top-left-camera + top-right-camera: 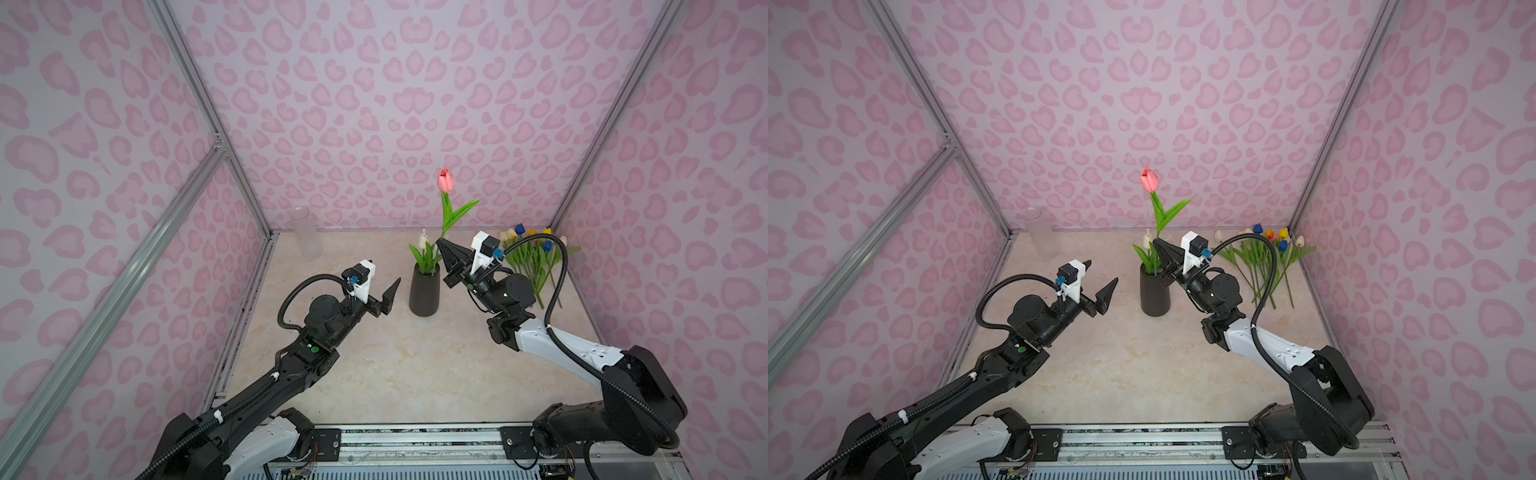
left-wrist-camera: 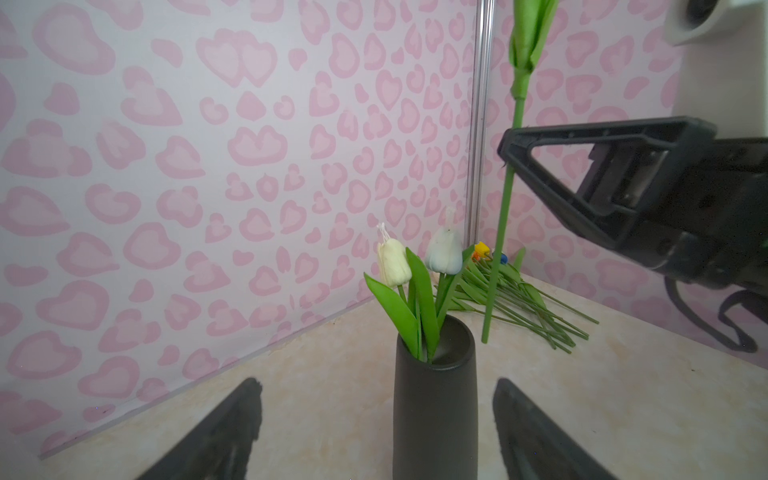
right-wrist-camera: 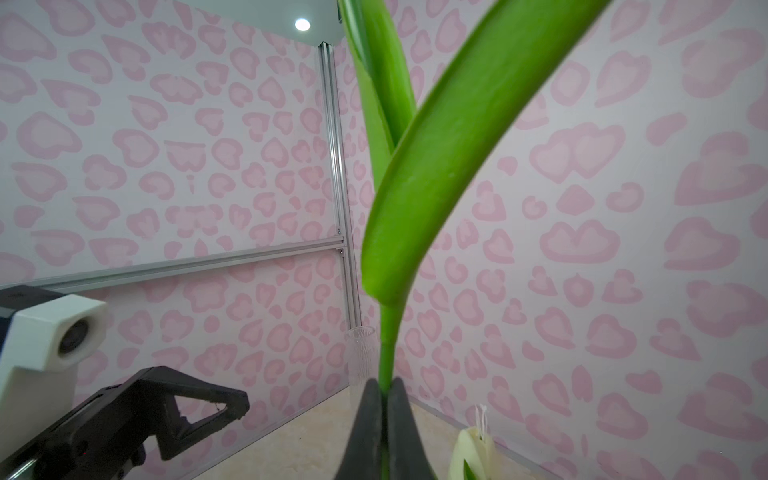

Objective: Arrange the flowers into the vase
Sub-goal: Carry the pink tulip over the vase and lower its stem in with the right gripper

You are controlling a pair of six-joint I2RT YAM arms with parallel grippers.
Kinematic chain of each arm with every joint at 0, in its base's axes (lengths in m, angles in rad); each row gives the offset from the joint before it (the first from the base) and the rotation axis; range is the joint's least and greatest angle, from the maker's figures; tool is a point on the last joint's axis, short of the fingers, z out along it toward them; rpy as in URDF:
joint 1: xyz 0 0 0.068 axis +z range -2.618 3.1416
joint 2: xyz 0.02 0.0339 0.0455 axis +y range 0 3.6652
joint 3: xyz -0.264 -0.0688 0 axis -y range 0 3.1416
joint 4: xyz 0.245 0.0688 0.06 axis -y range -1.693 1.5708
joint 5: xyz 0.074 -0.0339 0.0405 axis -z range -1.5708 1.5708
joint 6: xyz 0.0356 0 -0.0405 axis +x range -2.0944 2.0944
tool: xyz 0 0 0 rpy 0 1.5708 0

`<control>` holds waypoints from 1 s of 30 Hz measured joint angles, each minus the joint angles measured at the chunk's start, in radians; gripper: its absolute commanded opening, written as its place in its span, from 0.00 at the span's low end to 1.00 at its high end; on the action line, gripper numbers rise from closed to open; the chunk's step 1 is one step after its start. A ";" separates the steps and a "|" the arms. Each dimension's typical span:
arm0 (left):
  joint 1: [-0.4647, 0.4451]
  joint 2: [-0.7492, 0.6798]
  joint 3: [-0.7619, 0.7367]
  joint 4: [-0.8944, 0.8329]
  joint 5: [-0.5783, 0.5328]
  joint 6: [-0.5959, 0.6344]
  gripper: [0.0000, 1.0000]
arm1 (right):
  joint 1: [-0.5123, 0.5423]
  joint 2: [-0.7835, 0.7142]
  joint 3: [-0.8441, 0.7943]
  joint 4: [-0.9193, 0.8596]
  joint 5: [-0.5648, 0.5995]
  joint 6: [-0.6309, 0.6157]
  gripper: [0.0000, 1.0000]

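Observation:
The vase's opening [image 1: 430, 270] lies beside the hanging end of the pink tulip's stem, so I need to move my right gripper toward the pale tulips, lower the stem into it and let go.
A dark vase [image 1: 424, 291] [image 1: 1155, 293] [image 2: 434, 407] stands mid-table with two pale tulips [image 2: 392, 262] in it. My right gripper [image 1: 441, 242] [image 1: 1156, 242] [image 3: 385, 386] is shut on the green stem [image 2: 503, 216] of a pink tulip [image 1: 444, 179] [image 1: 1149, 180], held upright just right of the vase. The stem's lower end hangs beside the rim, outside the vase. My left gripper [image 1: 1101, 273] [image 2: 377, 380] is open and empty, pointing at the vase from the left. The remaining flowers [image 1: 532, 253] [image 1: 1266, 253] [image 2: 519, 299] lie in a pile at the back right corner.
A clear glass vase [image 1: 306, 232] [image 1: 1042, 232] [image 3: 362, 353] stands at the back left by the wall. Pink heart-patterned walls with aluminium posts close in the table on three sides. A metal rail [image 1: 415, 436] runs along the front edge.

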 measured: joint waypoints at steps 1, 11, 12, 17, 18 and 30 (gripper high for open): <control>0.000 -0.005 0.000 0.000 0.000 0.002 0.89 | 0.001 0.018 0.006 0.018 0.005 0.000 0.00; 0.000 -0.042 -0.018 -0.021 -0.025 0.015 0.89 | 0.006 0.134 0.048 0.082 0.033 -0.026 0.00; 0.000 -0.042 -0.018 -0.021 -0.025 0.015 0.89 | 0.008 0.140 0.048 0.082 0.034 -0.026 0.00; 0.000 -0.038 -0.018 -0.021 -0.026 0.015 0.89 | 0.026 0.159 0.035 0.084 0.041 -0.064 0.00; 0.000 -0.034 -0.018 -0.021 -0.026 0.015 0.89 | 0.032 0.161 0.026 0.080 0.049 -0.077 0.00; 0.000 0.010 -0.005 -0.023 -0.024 0.014 0.89 | 0.043 0.161 -0.040 0.030 0.078 -0.143 0.00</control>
